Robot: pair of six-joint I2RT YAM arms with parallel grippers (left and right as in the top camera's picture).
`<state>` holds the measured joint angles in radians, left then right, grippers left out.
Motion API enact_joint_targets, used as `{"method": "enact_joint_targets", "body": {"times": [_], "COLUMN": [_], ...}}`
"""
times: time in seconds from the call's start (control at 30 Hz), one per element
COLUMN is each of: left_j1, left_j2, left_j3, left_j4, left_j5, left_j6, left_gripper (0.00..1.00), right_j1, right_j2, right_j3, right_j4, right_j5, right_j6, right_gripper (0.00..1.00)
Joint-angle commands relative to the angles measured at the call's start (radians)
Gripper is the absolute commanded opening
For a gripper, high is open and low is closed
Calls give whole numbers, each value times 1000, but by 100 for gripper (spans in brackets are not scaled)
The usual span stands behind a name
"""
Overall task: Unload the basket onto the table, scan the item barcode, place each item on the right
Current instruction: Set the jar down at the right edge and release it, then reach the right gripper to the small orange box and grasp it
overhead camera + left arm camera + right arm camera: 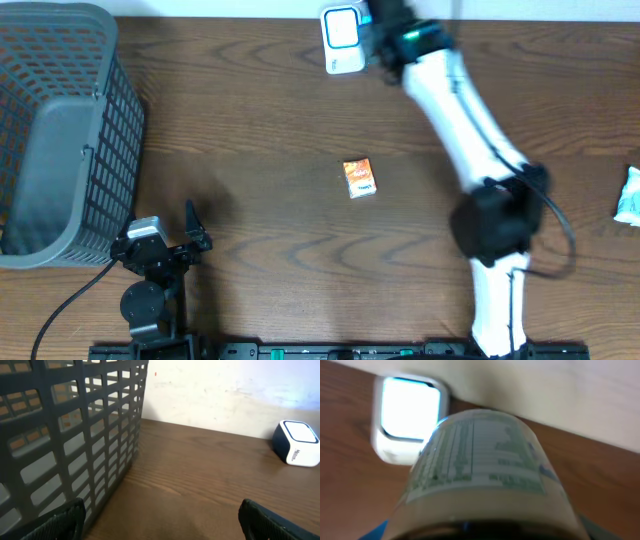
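The clear tabletop (594, 186) beside the packet is to the right gripper's right in the overhead view, so the right gripper needs to move that way and back, go down and let go of the container.
The item is a round container (480, 460) with a green-and-white printed label, and it fills the right wrist view. My right gripper (383, 24) is shut on it at the far edge of the table, the container hiding its fingers. The white barcode scanner (343, 38) stands just left of that gripper. Its bright window (410, 409) shows behind the container's upper left. From overhead the arm mostly covers the container. My left gripper (196, 228) rests open at the near left, nothing between its fingers (57, 521).
A grey mesh basket (60, 130) fills the left side, close beside the left gripper (160, 521). A small orange box (359, 178) lies mid-table. A white-and-teal packet (630, 195) sits at the right edge. The scanner (296, 442) also shows in the left wrist view.
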<state>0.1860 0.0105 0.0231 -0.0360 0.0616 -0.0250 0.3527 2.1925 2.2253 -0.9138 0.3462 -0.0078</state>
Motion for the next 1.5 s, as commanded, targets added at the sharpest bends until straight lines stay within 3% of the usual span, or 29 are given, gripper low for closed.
{"method": "enact_joint_targets", "body": {"times": [0.0, 0.1, 0.2, 0.33, 0.5, 0.77, 0.83, 0.93, 1.03, 1.27, 1.47], "left_j1": [-4, -4, -4, -4, -4, -4, -4, -4, -4, -4, -4], "left_j2": [-6, -6, -6, -6, -6, -6, -6, -6, -6, -6, -6], "left_j3": [-19, -19, -19, -19, -19, -19, -19, -19, -19, -19, -19], "left_j4": [-29, -29, -29, -29, -29, -29, -29, -29, -29, -29, -29], "left_j5": [6, 5, 6, 5, 6, 5, 6, 5, 5, 6, 5], "left_j6": [6, 6, 6, 6, 6, 6, 6, 6, 6, 6, 6], "left_gripper": [98, 98, 98, 98, 98, 98, 98, 98, 98, 98, 98], "right_j1": [-118, -261, -388, -560, -764, -947, -969, -986, -990, -938, -751], "right_j2": [-84, -83, -71, -66, -66, -65, -65, -66, -80, -149, -248], "right_j3": [11, 9, -16, -80, -207, -447, -499, -535, -496, -245, -163], "right_j4": [-183, -443, -519, -489, -380, -210, -179, -154, -181, -405, -486], "right_j5": [52, 13, -47, -130, -261, -368, -365, -363, -363, -472, -556], "right_j6": [80, 219, 259, 258, 259, 301, 325, 330, 330, 363, 362], "right_gripper": [51, 50, 52, 60, 59, 60, 63, 85, 99, 99, 99]}}
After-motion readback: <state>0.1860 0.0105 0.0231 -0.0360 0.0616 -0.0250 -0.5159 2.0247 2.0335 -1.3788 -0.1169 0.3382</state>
